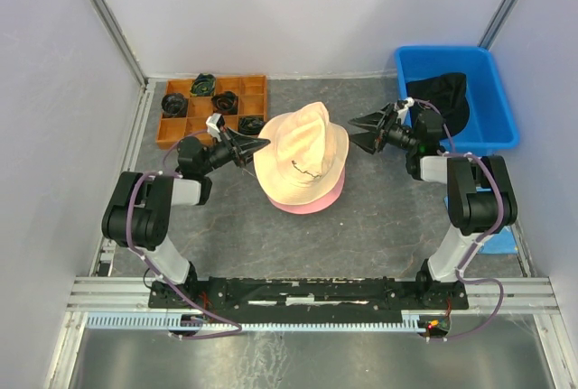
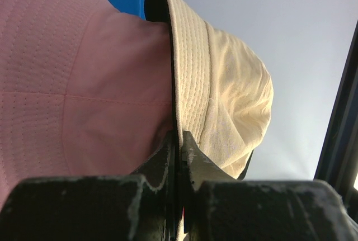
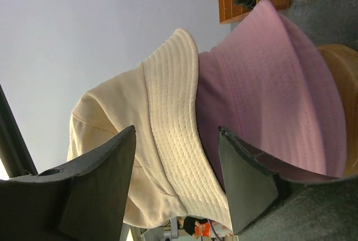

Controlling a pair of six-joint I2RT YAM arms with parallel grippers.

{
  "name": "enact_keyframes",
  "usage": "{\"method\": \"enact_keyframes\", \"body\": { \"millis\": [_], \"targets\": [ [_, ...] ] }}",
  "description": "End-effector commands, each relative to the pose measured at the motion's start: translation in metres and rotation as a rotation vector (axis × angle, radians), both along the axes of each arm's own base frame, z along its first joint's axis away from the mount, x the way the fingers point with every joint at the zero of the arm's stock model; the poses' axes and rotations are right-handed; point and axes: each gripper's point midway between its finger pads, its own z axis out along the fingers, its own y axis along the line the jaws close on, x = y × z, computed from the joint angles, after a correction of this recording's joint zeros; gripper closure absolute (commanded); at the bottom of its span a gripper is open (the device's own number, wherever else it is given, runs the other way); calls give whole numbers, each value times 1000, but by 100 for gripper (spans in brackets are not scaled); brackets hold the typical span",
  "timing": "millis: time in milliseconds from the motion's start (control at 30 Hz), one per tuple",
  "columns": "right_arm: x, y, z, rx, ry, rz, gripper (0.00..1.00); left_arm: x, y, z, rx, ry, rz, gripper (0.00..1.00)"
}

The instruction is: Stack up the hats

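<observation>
My left gripper draws the beige hat's rim down and back next toward the pink hat's brim (image 1: 312, 207) (image 2: 34, 84) below the gripper and releases, as much pink shows uncovered.
A beige hat (image 1: 302, 152) sits on top of a pink hat (image 1: 312, 201) in the middle of the table. My left gripper (image 1: 259, 146) is at the beige hat's left edge. In the left wrist view it (image 2: 180, 138) is shut on the brim of the beige hat (image 2: 224, 84), with the pink hat (image 2: 84, 84) beside it. My right gripper (image 1: 354, 134) stands open just off the hat's right edge. In the right wrist view the beige brim (image 3: 170, 140) shows between its spread fingers (image 3: 176, 131), above the pink hat (image 3: 268, 95). A black hat (image 1: 444, 94) lies in the blue bin (image 1: 502, 127).
An orange divided tray (image 1: 257, 91) with small dark coiled bundles stands at the back left. The blue bin is at the back right, close behind my right arm. A wooden stand (image 3: 342, 84) shows under the pink hat. White walls close in both sides.
</observation>
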Motion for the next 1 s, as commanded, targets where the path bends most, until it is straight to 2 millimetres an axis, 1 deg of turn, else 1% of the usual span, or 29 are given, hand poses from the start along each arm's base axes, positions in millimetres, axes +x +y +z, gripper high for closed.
{"method": "enact_keyframes", "body": {
  "millis": [0, 133, 233, 467, 733, 833, 900, 967],
  "targets": [
    [-17, 8, 6, -5, -36, 48, 31, 7, 1, 6, 23, -73, 8, 97],
    [-32, 9, -4, -48, -10, 70, 31, 8, 1, 5, 22, -75, 7, 97],
    [-36, 10, -5, -51, -6, 76, 32, 8, 1, 4, 18, -73, 8, 97],
    [-41, 16, 5, -35, -21, 81, 38, 9, 0, 3, 15, -71, 7, 97],
    [-53, 25, 2, -4, -10, 84, 39, 10, 1, 4, 7, -73, 10, 97],
    [-54, 26, 2, -2, -10, 82, 46, 9, 1, 4, 7, -73, 11, 97],
    [-53, 27, 5, 2, -13, 80, 53, 8, 1, 3, 9, -72, 11, 97],
    [-52, 27, 7, 2, -14, 77, 64, 8, 1, 0, 11, -67, 10, 97]
  ]
}}
